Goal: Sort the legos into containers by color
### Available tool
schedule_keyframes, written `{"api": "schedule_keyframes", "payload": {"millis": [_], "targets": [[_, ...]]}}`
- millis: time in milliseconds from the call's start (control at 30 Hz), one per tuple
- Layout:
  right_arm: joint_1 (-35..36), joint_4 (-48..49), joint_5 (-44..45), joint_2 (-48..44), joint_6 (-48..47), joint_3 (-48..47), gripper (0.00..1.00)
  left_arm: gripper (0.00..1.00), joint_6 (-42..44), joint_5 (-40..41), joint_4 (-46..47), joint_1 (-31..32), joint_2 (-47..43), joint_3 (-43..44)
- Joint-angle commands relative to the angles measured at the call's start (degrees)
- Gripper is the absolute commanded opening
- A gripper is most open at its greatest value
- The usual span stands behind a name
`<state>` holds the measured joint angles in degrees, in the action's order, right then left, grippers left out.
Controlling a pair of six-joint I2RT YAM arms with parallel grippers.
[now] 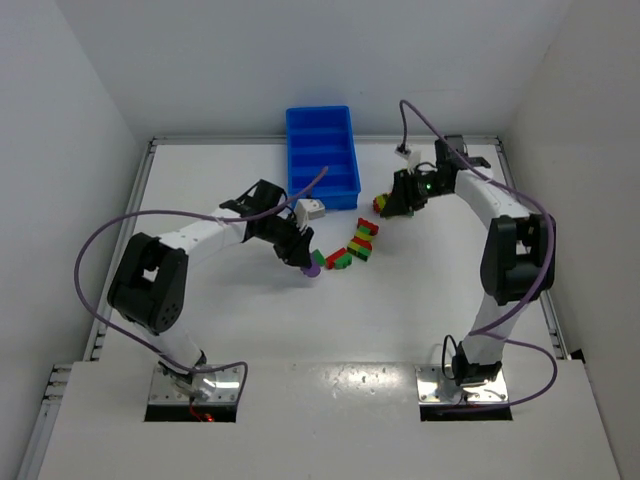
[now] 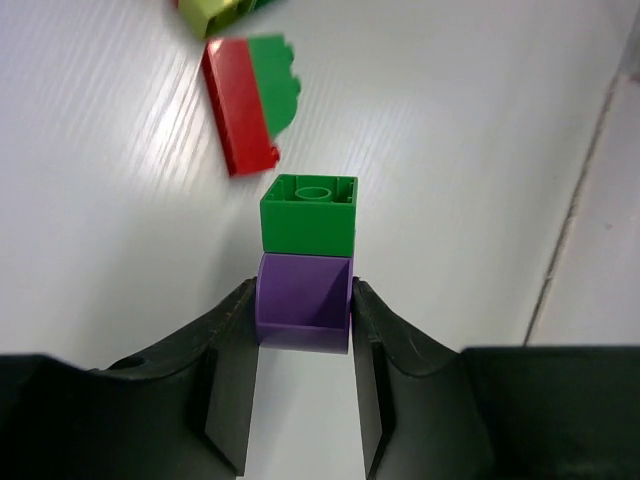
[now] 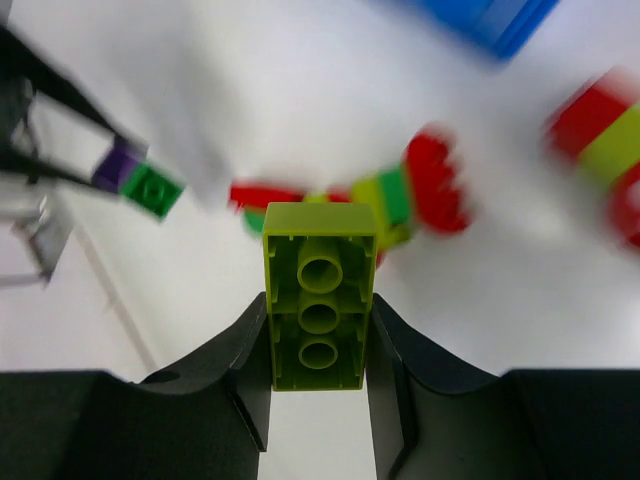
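Observation:
My right gripper's lego hangs outside the tray, so it needs to go outward and left in the top view, over the blue tray's near section, to release.
My left gripper is shut on a purple lego that has a green lego stuck to its far end; the pair sits low over the table. A red-and-green clump lies just beyond it. My right gripper is shut on a yellow-green lego, its hollow underside facing the camera. In the top view the right gripper hangs just right of the blue tray, the containers. Several mixed clumps lie between the two grippers.
The small white camera on my left wrist sits by the tray's near end. The tray's corner shows blurred at the top of the right wrist view, with red and yellow-green clumps below it. Raised rails edge the table on both sides.

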<state>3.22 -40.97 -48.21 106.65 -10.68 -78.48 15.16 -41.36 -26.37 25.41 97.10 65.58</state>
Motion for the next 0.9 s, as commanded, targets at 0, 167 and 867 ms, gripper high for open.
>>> {"api": "schedule_keyframes", "payload": {"millis": [0, 167, 867], "targets": [[0.47, 15.98, 5.22, 1.79, 10.04, -9.40, 0.00, 0.39, 0.57, 7.17, 4.93, 0.07, -3.32, -2.83], [4.67, 20.05, 6.28, 9.53, 14.19, -21.26, 0.00, 0.61, -2.93, 11.56, 8.26, -0.45, -5.69, -5.73], [14.44, 22.35, 19.90, 28.34, 23.95, -39.91, 0.00, 0.63, -7.07, 16.14, 10.73, -8.53, -6.92, 1.30]]}}
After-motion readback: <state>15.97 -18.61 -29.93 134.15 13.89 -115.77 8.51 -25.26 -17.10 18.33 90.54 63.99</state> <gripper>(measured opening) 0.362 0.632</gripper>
